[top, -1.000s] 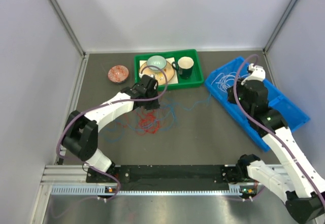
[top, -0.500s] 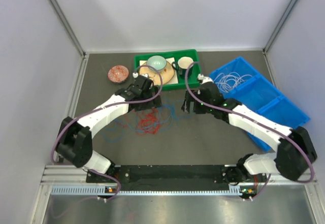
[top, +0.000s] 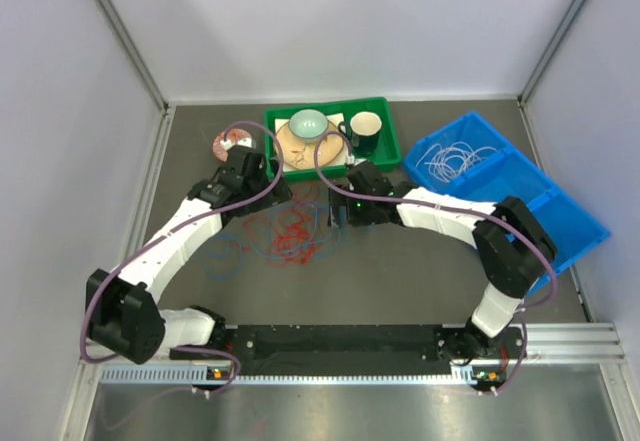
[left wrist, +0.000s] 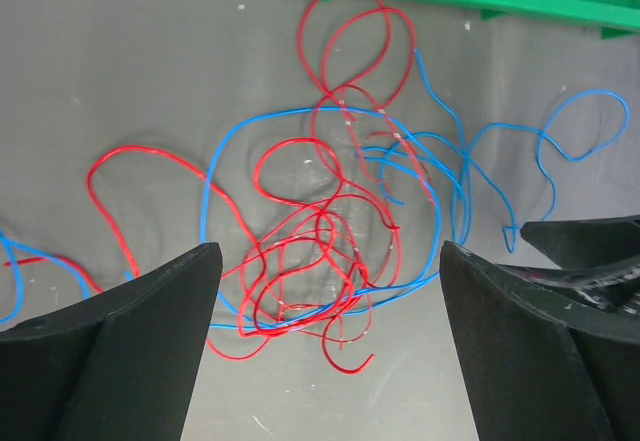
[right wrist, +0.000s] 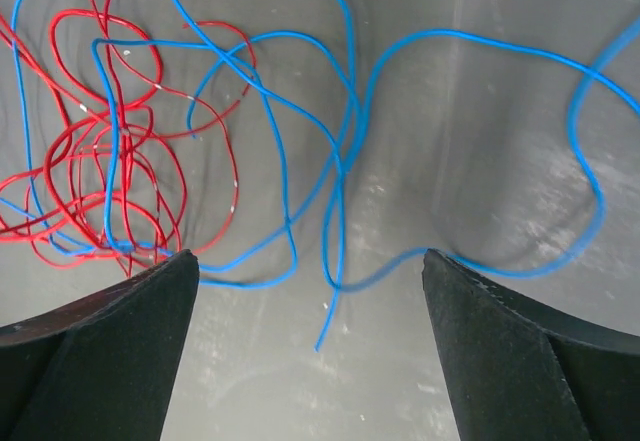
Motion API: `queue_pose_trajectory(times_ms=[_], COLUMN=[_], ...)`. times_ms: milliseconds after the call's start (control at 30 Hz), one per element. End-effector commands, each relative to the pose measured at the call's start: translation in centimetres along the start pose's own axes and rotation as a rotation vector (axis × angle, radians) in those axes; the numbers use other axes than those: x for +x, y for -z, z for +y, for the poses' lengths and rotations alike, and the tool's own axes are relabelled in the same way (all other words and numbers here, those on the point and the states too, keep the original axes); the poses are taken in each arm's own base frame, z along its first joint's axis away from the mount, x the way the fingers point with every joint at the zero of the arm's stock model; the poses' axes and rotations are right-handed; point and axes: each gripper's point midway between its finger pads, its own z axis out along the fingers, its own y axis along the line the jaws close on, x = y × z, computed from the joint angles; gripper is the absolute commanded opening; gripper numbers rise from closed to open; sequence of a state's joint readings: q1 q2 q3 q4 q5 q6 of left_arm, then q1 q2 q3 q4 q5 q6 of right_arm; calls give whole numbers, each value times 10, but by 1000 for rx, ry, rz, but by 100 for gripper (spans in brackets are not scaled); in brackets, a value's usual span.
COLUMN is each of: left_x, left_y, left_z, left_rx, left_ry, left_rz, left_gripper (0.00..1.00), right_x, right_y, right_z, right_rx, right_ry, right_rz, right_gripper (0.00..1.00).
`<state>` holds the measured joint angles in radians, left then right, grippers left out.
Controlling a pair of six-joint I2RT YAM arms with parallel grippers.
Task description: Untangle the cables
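Observation:
The bunched parts of the blue cable beside its loose end lie between my open fingers, clear of the red cable [top: 295, 236]. I should lower my right gripper onto them next.
A red cable [top: 295, 236] lies in a tight tangle mid-table, with a blue cable [top: 228, 258] looping through and around it. A white cable [top: 450, 156] lies coiled apart from them in the blue bin [top: 560, 211]. My left gripper [top: 268, 189] hovers at the tangle's far left, open and empty. In the left wrist view the red cable [left wrist: 325, 226] and blue cable [left wrist: 300, 111] lie ahead of that gripper [left wrist: 330, 256]. My right gripper [top: 335, 211] hangs open at the tangle's right. In its own view this gripper [right wrist: 310, 258] is above a loose end of the blue cable [right wrist: 352, 111], and the red cable [right wrist: 100, 201] lies to the left.
A green tray [top: 385, 166] at the back holds a bowl [top: 308, 122], a wooden plate and a dark mug [top: 364, 131]. A small red dish [top: 232, 144] sits left of it. Grey walls close in three sides. The arms' rail [top: 340, 346] runs along the near edge.
Both grippers went from shut to open. The right arm swung from the blue bin to the middle of the table. The left gripper shifted left and back from the tangle.

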<state>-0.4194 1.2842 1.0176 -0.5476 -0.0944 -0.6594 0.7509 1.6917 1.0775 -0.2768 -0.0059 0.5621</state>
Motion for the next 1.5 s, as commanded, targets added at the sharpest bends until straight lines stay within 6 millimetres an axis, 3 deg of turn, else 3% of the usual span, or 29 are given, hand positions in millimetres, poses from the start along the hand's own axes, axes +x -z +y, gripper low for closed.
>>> queue_pose_trajectory(times_ms=[0,100,300,333,367,400,467,667,733,867,1067,1100,1167,1367,1433,1467], left_x=[0,3,8,8,10,13,16,46,60,74,76,77,75,62,52,49], left_y=[3,1,1,0,-1,-1,-3,-11,-16,-31,-52,-54,-55,-46,-44,-41], left_z=[3,4,7,7,8,6,0,-45,-59,-74,-67,-66,-64,-56,-48,-46], left_rx=[9,10,11,11,11,29,65,223,237,273,210,203,184,146,114,110], left_ry=[5,9,9,9,5,-2,-30,-106,-137,-114,-70,-67,-62,-67,-61,-63], left_rz=[-9,1,10,10,14,28,46,138,172,210,194,195,190,138,110,106], left_gripper=[94,94,94,94,94,94,93,90,83,58,27,14,0,0,0,0], right_x=[-25,-23,-31,-32,-34,-38,-40,-48,-48,-43,-33,-29,-29,-29,-41,-44], right_y=[-8,-23,-30,-30,-27,-22,-14,10,13,15,19,19,23,36,56,60], right_z=[24,21,20,22,23,25,24,27,27,30,27,25,23,-5,-14,-29], right_rx=[-23,0,24,18,14,8,12,-7,-12,-50,-78,-73,-73,-25,-25,-5], right_ry=[59,63,72,72,71,72,73,51,36,1,-44,-46,-50,-96,-123,-147], right_rz=[-68,-49,-65,-67,-73,-86,-102,-155,-159,-156,-147,-141,-147,-184,-243,-258], right_gripper=[90,81,29,14,4,0,0,0,0,0,0,0,0,0,0,0])
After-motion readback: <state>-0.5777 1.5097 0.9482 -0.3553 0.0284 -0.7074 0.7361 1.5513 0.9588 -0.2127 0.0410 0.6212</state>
